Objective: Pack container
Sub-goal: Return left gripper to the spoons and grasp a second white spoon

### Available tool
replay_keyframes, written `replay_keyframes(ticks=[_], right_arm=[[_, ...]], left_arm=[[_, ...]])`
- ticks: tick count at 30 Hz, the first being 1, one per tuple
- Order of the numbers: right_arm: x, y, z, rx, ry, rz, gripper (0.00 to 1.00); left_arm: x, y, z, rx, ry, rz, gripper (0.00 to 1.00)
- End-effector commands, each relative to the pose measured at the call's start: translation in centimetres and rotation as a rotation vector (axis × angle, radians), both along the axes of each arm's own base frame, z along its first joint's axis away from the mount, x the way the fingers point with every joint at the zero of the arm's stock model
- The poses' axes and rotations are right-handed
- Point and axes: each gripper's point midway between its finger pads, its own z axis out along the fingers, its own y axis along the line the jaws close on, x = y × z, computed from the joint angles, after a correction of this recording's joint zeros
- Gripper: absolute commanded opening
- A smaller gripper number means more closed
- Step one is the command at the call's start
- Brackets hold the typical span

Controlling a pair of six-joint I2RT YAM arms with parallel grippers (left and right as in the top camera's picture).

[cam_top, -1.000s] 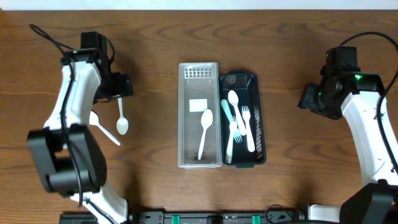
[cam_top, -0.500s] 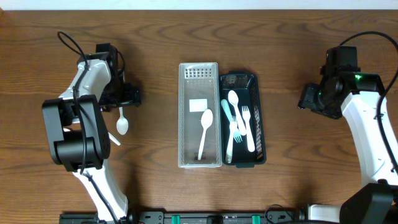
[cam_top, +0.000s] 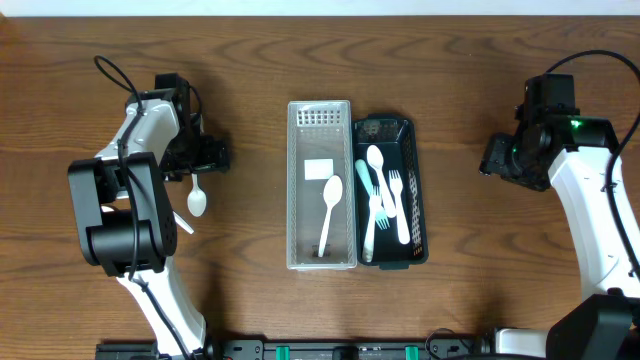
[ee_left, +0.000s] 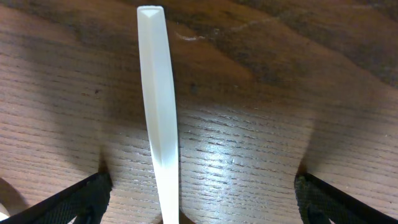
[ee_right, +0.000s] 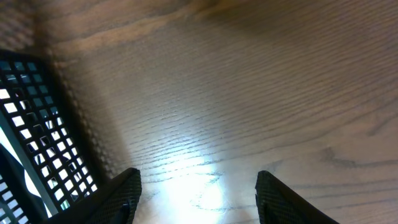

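Observation:
My left gripper stays low over the white spoon next and draws both fingers inward onto the handle, as the spoon already has its handle (cam_top: 194, 178) (ee_left: 163, 154) between them.
A clear container (cam_top: 296, 200) holds one white spoon (cam_top: 327, 213). Beside it a dark tray (cam_top: 420, 220) holds several white and pale green forks and spoons. A loose white spoon (cam_top: 197, 197) lies on the table at the left. My left gripper (cam_top: 197, 165) is low over its handle and open, with the handle (ee_left: 157, 112) between the two fingertips and touching neither. A second white utensil (cam_top: 180, 220) lies partly under the left arm. My right gripper (cam_top: 497, 160) is open and empty, right of the tray, over bare wood (ee_right: 249, 93).
The dark tray's lattice wall (ee_right: 31, 124) shows at the left edge of the right wrist view. The wooden table (cam_top: 470, 70) extends around both containers. The arm bases stand at the front edge.
My left gripper has swung right and down over the loose spoon's handle, mostly in the first half second. The right arm has not moved.

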Motion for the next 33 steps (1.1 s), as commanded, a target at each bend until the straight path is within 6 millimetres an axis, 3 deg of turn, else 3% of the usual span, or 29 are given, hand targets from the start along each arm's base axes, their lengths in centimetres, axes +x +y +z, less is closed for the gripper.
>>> replay_keyframes(ticks=[1,5,13,16,33], right_arm=[[-0.1,-0.5,0.0,-0.014,0.000,0.000,0.63],[-0.1,-0.5,0.0,-0.014,0.000,0.000,0.63],[-0.1,-0.5,0.0,-0.014,0.000,0.000,0.63],[-0.1,-0.5,0.0,-0.014,-0.001,0.000,0.63],[-0.1,-0.5,0.0,-0.014,0.000,0.000,0.63]], left_arm=[[-1.4,0.0,-1.2,-0.005,0.051,-0.010,0.96],[-1.7,0.0,-1.2,-0.007,0.062,-0.010,0.89],[-2.6,-0.1,-1.1,-0.011,0.098,-0.010,0.47],[-2.9,-0.2,-1.0,-0.012,0.110,-0.010,0.45],[-3.2,-0.2,-1.0,-0.012,0.125,-0.010,0.06]])
